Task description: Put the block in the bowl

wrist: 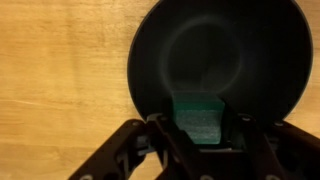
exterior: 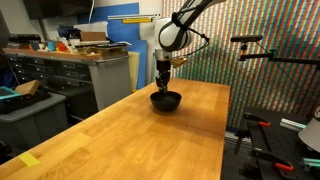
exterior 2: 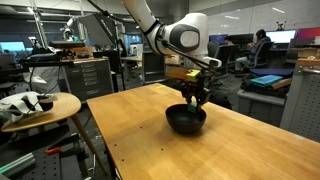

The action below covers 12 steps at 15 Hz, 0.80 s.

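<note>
My gripper is going to move toward the middle of the bowl next while it lowers the block (wrist: pixel 197 117).
The black bowl (exterior: pixel 166 100) sits on the wooden table toward its far end; it also shows in the exterior view from the opposite side (exterior 2: pixel 186 120) and fills the upper wrist view (wrist: pixel 220 55). My gripper (wrist: pixel 198 125) is shut on the dark-green block (wrist: pixel 197 117) and holds it right above the bowl's near rim. In both exterior views the gripper (exterior: pixel 163 85) (exterior 2: pixel 192 100) hangs straight down just over the bowl, and the block shows between the fingers in exterior view 2.
The wooden table (exterior: pixel 130 135) stretches toward the camera. A yellow tag (exterior: pixel 29 159) lies on its near corner. Grey cabinets (exterior: pixel 80 75) stand beside the table. A round side table (exterior 2: pixel 35 108) holds white objects.
</note>
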Motion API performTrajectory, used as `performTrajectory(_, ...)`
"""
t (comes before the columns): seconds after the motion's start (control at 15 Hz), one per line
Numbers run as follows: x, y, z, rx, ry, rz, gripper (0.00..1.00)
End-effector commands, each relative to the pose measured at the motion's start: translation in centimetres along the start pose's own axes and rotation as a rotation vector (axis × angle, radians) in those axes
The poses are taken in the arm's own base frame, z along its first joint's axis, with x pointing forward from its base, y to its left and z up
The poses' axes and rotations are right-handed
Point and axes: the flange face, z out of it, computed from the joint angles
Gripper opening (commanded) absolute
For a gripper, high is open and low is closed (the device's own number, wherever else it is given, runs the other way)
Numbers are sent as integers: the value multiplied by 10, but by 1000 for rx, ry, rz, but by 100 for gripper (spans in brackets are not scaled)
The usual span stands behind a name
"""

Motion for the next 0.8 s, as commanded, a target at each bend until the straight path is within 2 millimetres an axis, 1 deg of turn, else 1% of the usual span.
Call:
performTrajectory(0.0, 15, -3, 10, 37, -34, -57, 21)
performTrajectory(0.4, 12, -20, 40, 45, -71, -119, 21)
performTrajectory(0.47, 11, -22, 43, 46, -73, -121, 52)
performTrajectory(0.53, 10, -23, 45, 45, -76, -126, 72)
performTrajectory(0.6, 10, -24, 46, 43, -79, -129, 78)
performTrajectory(0.67, 9, -24, 46, 40, -80, -135, 87)
performTrajectory(0.73, 8, -24, 45, 35, -80, -140, 94)
